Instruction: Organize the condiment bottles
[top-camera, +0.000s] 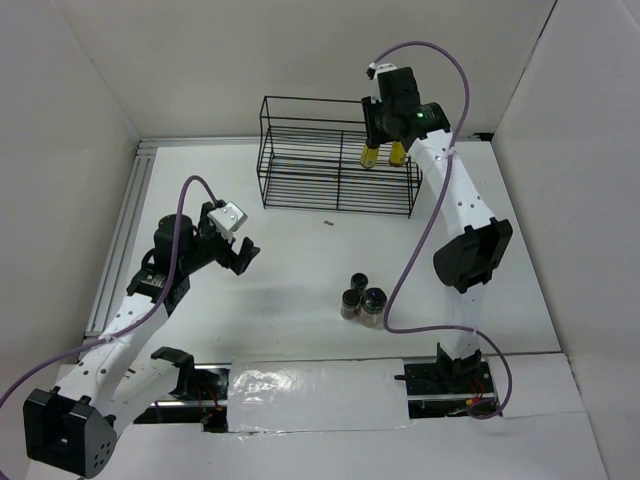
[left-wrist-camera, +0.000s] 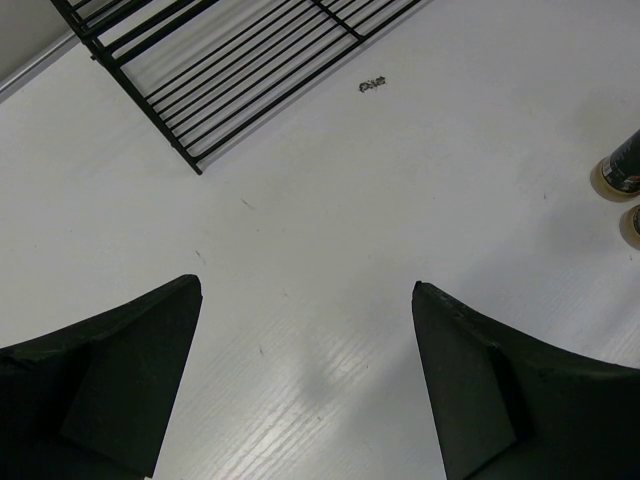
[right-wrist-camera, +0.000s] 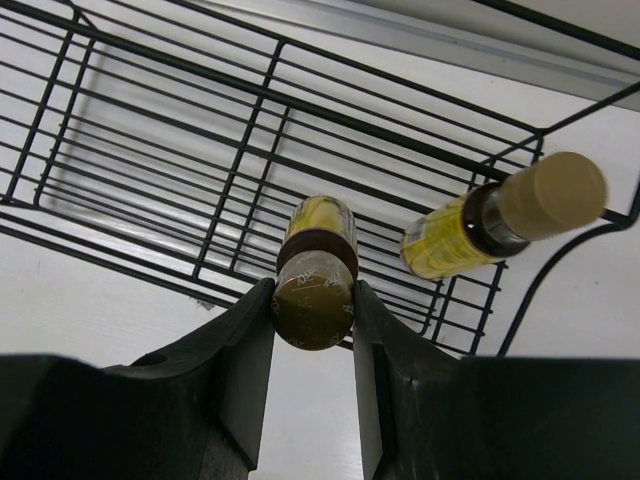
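The second yellow bottle (right-wrist-camera: 470, 225) stands close by, so the robot's right gripper will next ease outward and toward the middle divider of the rack, over the shelf wires, to release there.
My right gripper (top-camera: 385, 128) is shut on the cap of a slim, dark, yellow-labelled bottle (right-wrist-camera: 316, 262) and holds it upright over the right end of the black wire rack (top-camera: 300, 160). Whether its base touches the shelf I cannot tell. The second yellow-labelled bottle (right-wrist-camera: 470, 225), with a tan cap, stands in the rack just to its right; both show in the top view (top-camera: 371, 155) (top-camera: 398, 153). Three dark-lidded jars (top-camera: 362, 298) stand bunched on the table in front. My left gripper (top-camera: 235, 250) is open and empty, hovering left of them; its fingers (left-wrist-camera: 130, 360) frame bare table.
A small metal bit (top-camera: 328, 223) lies on the table in front of the rack, also seen in the left wrist view (left-wrist-camera: 372, 85). Two of the jars (left-wrist-camera: 622, 168) show at that view's right edge. White walls enclose the table on three sides.
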